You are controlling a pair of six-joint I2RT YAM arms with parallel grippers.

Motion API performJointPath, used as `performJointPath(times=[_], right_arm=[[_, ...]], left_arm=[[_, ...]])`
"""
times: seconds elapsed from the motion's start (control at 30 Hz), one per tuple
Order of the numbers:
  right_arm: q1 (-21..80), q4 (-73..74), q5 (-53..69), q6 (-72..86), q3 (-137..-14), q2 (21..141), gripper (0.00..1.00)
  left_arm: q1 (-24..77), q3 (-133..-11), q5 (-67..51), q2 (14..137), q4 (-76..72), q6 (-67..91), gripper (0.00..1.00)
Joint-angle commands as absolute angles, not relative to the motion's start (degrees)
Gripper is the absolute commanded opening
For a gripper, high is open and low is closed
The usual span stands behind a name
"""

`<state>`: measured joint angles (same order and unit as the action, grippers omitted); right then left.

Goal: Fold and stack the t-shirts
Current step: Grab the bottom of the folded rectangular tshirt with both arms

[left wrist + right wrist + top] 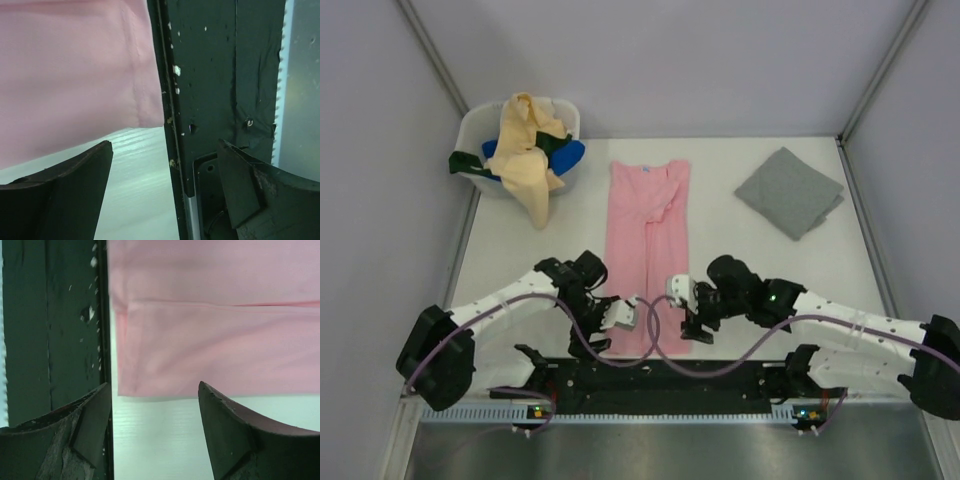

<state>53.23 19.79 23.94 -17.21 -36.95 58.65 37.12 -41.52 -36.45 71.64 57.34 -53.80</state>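
Note:
I will next lower my right gripper and pull it back toward the base rail onto the pink t-shirt hem's corner (pixel 122 391), as that lies off-center, by the rail-side finger.
A light pink t-shirt (pixel 648 250) lies flat in the middle of the table, folded into a long strip, with its hem at the near edge. My left gripper (pixel 622 316) is open and empty just beside the hem's left corner. In the left wrist view (pixel 165 192) the pink cloth (pixel 70 75) lies ahead of the jaws, untouched. My right gripper (pixel 682 305) is open and empty at the hem's right corner. In the right wrist view (pixel 152 432) the pink hem (pixel 215 335) lies just beyond the fingertips. A folded grey t-shirt (pixel 790 192) lies at the back right.
A white tub (pixel 480 125) at the back left holds a pale yellow tee (pixel 530 150) draped over its rim, plus blue (pixel 570 153) and dark green (pixel 465 160) cloth. The black base rail (pixel 660 378) runs along the near edge, right by both grippers.

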Motion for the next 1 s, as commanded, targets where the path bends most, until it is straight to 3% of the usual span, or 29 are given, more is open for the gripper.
performJointPath(times=[0.0,0.3,0.47,0.7,0.8,0.9,0.97], right_arm=[[62.6,20.7,20.4,-42.0,-33.1,62.3,0.70],[68.1,13.3,14.6,-45.6,-29.3,67.6,0.63],[68.3,11.8,14.3,-45.8,-28.9,68.3,0.56],[70.2,13.4,15.3,-47.7,-29.4,70.6,0.52],[71.3,13.9,14.3,-47.9,-30.5,73.3,0.44],[71.4,14.4,13.9,-47.8,-31.2,74.5,0.27],[71.4,14.5,13.5,-47.5,-30.9,73.7,0.17]], left_arm=[[40.9,-36.9,-31.1,65.7,50.6,-55.7,0.89],[51.2,-36.2,-27.5,65.0,44.9,-50.5,0.84],[51.7,-35.6,-22.4,66.3,42.5,-51.4,0.78],[52.2,-38.8,-23.9,66.8,48.6,-54.4,0.77],[53.2,-37.4,-23.7,67.8,46.2,-54.3,0.77],[54.0,-36.1,-23.1,68.7,43.1,-54.1,0.75],[54.1,-35.0,-21.6,69.1,41.1,-54.1,0.68]])
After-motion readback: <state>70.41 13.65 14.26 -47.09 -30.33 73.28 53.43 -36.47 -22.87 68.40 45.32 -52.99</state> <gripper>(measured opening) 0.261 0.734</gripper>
